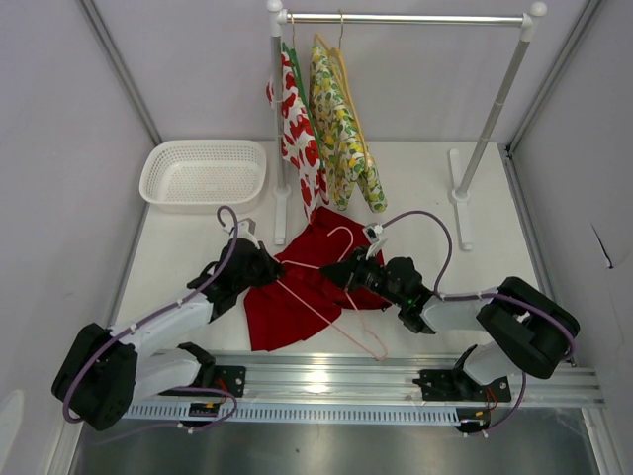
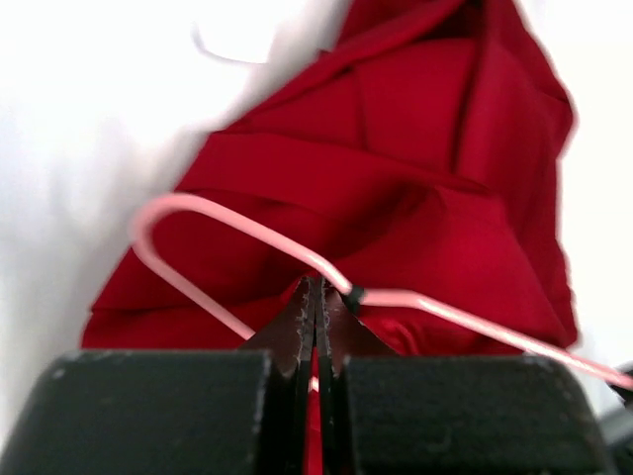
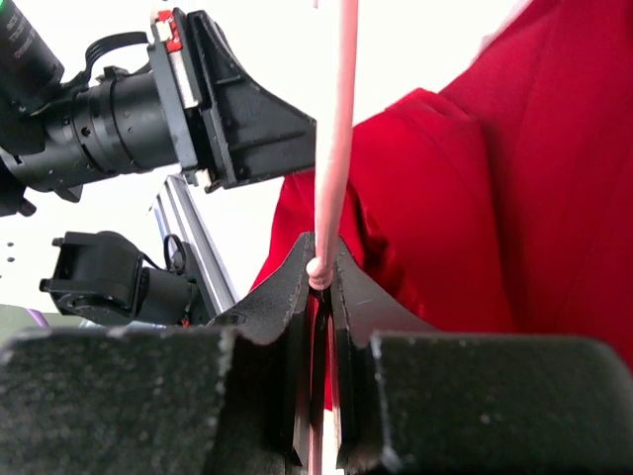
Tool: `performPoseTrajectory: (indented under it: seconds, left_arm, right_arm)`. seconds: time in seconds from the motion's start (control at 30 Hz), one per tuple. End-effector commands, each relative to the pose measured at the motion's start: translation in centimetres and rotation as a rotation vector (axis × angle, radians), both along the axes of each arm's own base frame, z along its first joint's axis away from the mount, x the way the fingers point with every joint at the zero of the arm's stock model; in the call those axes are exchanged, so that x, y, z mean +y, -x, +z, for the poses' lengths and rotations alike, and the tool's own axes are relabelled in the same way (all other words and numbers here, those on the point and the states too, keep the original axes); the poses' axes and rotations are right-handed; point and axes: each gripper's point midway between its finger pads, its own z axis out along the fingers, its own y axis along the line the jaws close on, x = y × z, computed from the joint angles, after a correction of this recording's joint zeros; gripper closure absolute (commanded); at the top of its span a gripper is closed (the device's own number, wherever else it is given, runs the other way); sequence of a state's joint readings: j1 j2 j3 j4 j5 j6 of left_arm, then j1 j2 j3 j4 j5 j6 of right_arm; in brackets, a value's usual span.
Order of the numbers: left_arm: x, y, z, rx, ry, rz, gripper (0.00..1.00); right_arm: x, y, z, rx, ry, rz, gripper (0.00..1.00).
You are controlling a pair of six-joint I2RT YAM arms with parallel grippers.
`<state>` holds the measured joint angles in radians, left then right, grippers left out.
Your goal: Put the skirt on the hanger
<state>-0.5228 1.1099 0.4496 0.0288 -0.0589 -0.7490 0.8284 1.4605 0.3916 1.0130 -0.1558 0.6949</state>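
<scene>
I will next turn my right gripper to swing the hanger's slanted bar straighter over the red skirt, which lies below. Then I will release the wire (image 2: pixel 237 226).
The red skirt (image 1: pixel 287 307) lies crumpled on the table between my arms. The pink hanger (image 1: pixel 331 317) lies across it, with its hook toward the rack. My left gripper (image 1: pixel 274 267) sits at the skirt's left upper edge. In the left wrist view it (image 2: pixel 316 292) is shut with red cloth (image 2: pixel 396 148) showing between the jaws, and the hanger wire (image 2: pixel 237 226) crosses just past the tips. My right gripper (image 1: pixel 348 269) is shut on the hanger wire (image 3: pixel 333 129), which runs between its tips (image 3: pixel 319 262) in the right wrist view. The skirt (image 3: pixel 514 178) lies behind it.
A white basket (image 1: pixel 203 173) stands at the back left. A clothes rack (image 1: pixel 406 18) at the back holds a white fruit-print garment (image 1: pixel 297 139) and a yellow-green garment (image 1: pixel 341 134). The arms' metal rail (image 1: pixel 326 374) runs along the near edge. Grey walls close both sides.
</scene>
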Motion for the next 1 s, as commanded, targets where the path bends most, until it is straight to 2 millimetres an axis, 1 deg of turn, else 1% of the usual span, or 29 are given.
performPoseTrajectory:
  seconds: [0.0,0.07,0.2,0.33,0.47,0.53,0.57,0.63,0.67,0.73,0.8,0.87,0.9,0.93,0.97]
  left_arm:
    - [-1.8,0.3,2.5,-0.071,0.087,-0.096,1.0]
    - [-2.1,0.6,3.2,-0.084,0.092,-0.112,1.0]
    - [-2.3,1.2,3.8,-0.087,0.096,-0.137,1.0]
    - [-3.0,1.8,4.7,-0.098,0.101,-0.172,1.0]
    - [-4.3,2.5,5.4,-0.112,0.103,-0.225,1.0]
    - [-4.7,2.6,6.1,-0.123,0.106,-0.239,1.0]
    - [-4.7,3.3,5.6,-0.101,0.089,-0.252,1.0]
    - [-4.7,3.2,6.7,-0.123,0.069,-0.258,1.0]
    - [-4.4,3.9,6.5,-0.102,0.042,-0.266,1.0]
    - [-4.0,3.8,7.9,-0.123,0.001,-0.265,0.99]
    - [-3.2,4.2,8.9,-0.14,-0.058,-0.259,0.95]
    - [-3.0,4.8,9.9,-0.151,-0.075,-0.272,0.93]
    - [-2.6,5.3,9.6,-0.134,-0.103,-0.281,0.91]
    - [-2.4,5.4,10.4,-0.15,-0.11,-0.276,0.89]
    - [-2.5,5.7,10.6,-0.157,-0.116,-0.287,0.87]
  right_arm:
    - [1.1,-0.9,2.5,-0.078,-0.035,0.018,1.0]
    - [1.3,-1.0,2.7,-0.084,-0.034,0.021,1.0]
    - [1.8,-1.1,3.0,-0.092,-0.039,0.032,1.0]
    - [2.0,-1.2,3.4,-0.1,-0.041,0.039,1.0]
    - [2.2,-1.3,4.0,-0.119,-0.045,0.047,1.0]
    - [2.2,-1.3,4.4,-0.131,-0.045,0.053,1.0]
    - [2.3,-1.2,4.4,-0.135,-0.044,0.062,1.0]
    - [2.0,-1.0,4.8,-0.143,-0.05,0.068,1.0]
    - [1.9,-0.8,4.9,-0.147,-0.052,0.077,1.0]
    - [1.5,-0.5,5.6,-0.166,-0.057,0.082,1.0]
    - [1.2,-0.1,5.9,-0.178,-0.059,0.099,1.0]
    - [0.8,0.1,6.6,-0.197,-0.065,0.103,1.0]
    - [0.8,0.4,6.8,-0.203,-0.067,0.116,1.0]
    - [0.5,0.4,7.2,-0.211,-0.069,0.114,1.0]
    - [0.4,0.5,7.2,-0.215,-0.065,0.116,1.0]
